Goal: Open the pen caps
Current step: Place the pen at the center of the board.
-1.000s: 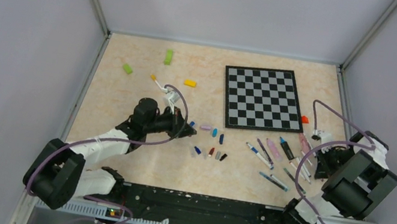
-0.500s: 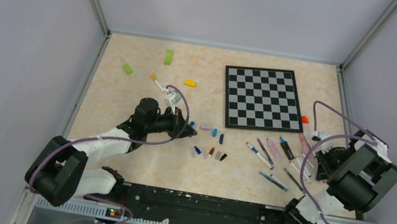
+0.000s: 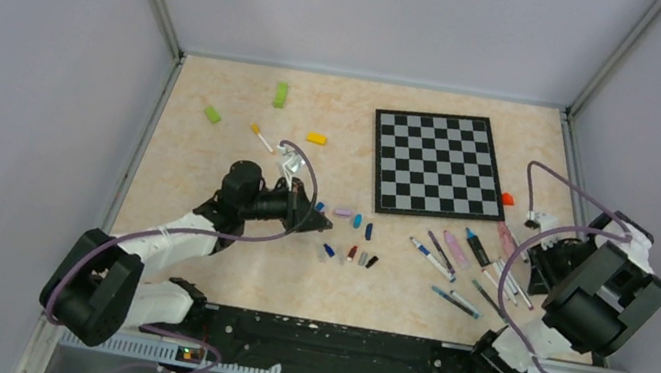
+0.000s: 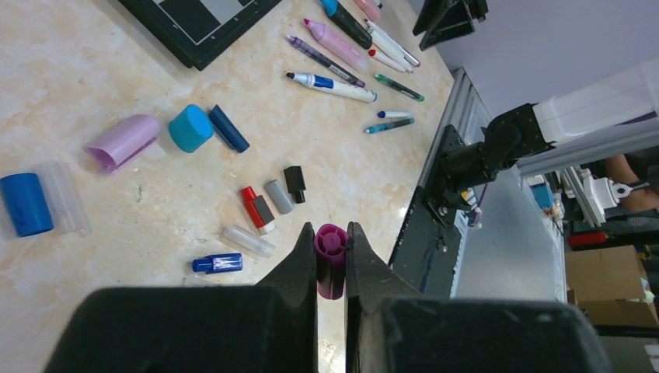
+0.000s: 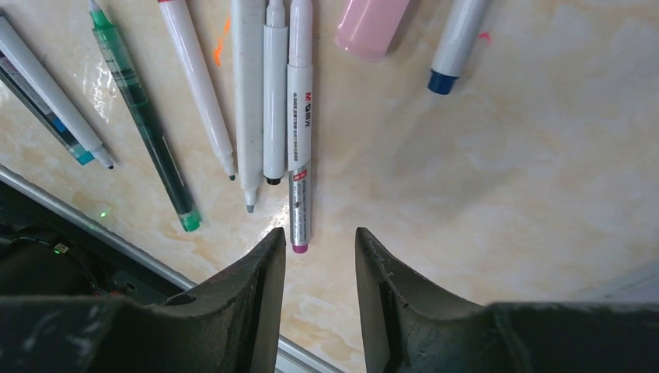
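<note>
The table has a bare patch (image 3: 386, 265) (image 4: 320, 165), and my left gripper should next move past the grey and black caps toward the pens and lower onto it.
My left gripper (image 4: 332, 233) is shut on a purple pen cap (image 4: 331, 260), held a little above the table beside the loose pen caps (image 3: 350, 241). Among them lie a blue cap (image 4: 25, 203), a lilac one (image 4: 124, 141), a teal one (image 4: 190, 128), a red one (image 4: 255, 208) and a grey one (image 4: 278, 196). The pens (image 3: 466, 260) lie in a row at the right. My right gripper (image 5: 320, 241) is open just above them, nothing between its fingers. A white and silver pen with a purple end (image 5: 299, 155) lies on the table just ahead of its left finger.
A chessboard (image 3: 437, 164) lies at the back right. Two green blocks (image 3: 280, 94) (image 3: 212, 114), a yellow block (image 3: 316, 139) and a lone pen (image 3: 263, 141) are at the back left. The metal rail (image 3: 361, 344) runs along the near edge, and walls close in both sides.
The right gripper's jaws have opened over the row of pens and its wrist has shifted slightly. The left arm has stayed put with the purple cap.
</note>
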Controlling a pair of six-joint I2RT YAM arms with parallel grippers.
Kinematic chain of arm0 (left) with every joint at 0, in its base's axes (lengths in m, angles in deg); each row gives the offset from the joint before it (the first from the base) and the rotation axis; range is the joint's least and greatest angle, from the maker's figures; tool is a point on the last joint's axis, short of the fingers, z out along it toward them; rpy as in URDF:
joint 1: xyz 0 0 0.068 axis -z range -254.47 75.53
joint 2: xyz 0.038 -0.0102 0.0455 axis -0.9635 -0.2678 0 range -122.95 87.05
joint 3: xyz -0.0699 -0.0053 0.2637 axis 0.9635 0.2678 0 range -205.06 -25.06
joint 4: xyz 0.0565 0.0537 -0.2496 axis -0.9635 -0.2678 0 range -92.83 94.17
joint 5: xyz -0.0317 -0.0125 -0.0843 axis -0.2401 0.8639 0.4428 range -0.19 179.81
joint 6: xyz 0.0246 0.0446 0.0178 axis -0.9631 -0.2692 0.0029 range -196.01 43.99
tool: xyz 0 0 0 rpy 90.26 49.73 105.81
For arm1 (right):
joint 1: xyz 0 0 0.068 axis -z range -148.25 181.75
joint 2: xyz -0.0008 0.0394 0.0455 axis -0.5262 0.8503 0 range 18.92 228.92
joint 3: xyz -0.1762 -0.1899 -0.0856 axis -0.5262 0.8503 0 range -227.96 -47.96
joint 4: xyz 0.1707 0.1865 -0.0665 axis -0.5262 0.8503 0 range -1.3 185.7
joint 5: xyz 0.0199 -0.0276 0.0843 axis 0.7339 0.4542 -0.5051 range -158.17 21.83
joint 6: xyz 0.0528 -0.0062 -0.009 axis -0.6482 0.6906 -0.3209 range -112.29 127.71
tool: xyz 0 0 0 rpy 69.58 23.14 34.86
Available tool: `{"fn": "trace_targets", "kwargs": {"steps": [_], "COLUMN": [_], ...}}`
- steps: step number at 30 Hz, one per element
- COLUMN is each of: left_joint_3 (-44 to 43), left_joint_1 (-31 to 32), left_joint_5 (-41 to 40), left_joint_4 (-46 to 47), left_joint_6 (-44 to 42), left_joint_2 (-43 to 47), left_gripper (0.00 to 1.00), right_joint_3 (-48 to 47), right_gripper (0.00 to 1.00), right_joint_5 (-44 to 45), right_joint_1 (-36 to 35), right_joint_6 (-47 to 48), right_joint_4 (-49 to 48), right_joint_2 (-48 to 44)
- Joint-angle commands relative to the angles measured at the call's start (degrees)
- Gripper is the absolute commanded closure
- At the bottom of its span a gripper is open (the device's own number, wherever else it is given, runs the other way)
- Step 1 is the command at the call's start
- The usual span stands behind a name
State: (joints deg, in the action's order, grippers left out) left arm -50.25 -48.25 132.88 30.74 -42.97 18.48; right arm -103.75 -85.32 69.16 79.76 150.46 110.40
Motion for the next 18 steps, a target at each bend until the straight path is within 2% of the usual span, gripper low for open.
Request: {"fn": "trace_targets", "kwargs": {"steps": [1, 5, 10, 15, 18], "left_joint_3": [-1.9, -2.4, -6.0, -12.6, -17.4], "left_joint_1": [0.2, 2.9, 11.9, 22.4, 28.0], "left_joint_5": [4.0, 2.5, -5.9, -17.5, -26.2], "left_joint_4": [3.7, 2.4, -3.7, -12.0, -18.0], "left_joint_6": [2.2, 3.5, 1.5, -0.1, -1.1], "left_joint_2": [2.3, 2.6, 0.6, -4.8, -9.5], "left_gripper": [1.00, 1.00, 1.00, 1.00, 1.00], "right_joint_3": [-5.4, -8.1, -6.8, -0.8, 4.3], "right_gripper": [0.63, 0.62, 0.62, 0.54, 0.51], "right_joint_5": [-5.3, -13.8, -28.4, -42.2, -50.0], "right_joint_1": [0.6, 0.4, -2.5, -6.9, -7.7], "right_joint_6": [1.7, 2.0, -1.2, -10.6, -20.0], "right_joint_4": [4.4, 8.0, 8.9, 1.3, -6.3], "right_joint_2": [-5.1, -8.5, -14.3, -22.3, -25.9]}}
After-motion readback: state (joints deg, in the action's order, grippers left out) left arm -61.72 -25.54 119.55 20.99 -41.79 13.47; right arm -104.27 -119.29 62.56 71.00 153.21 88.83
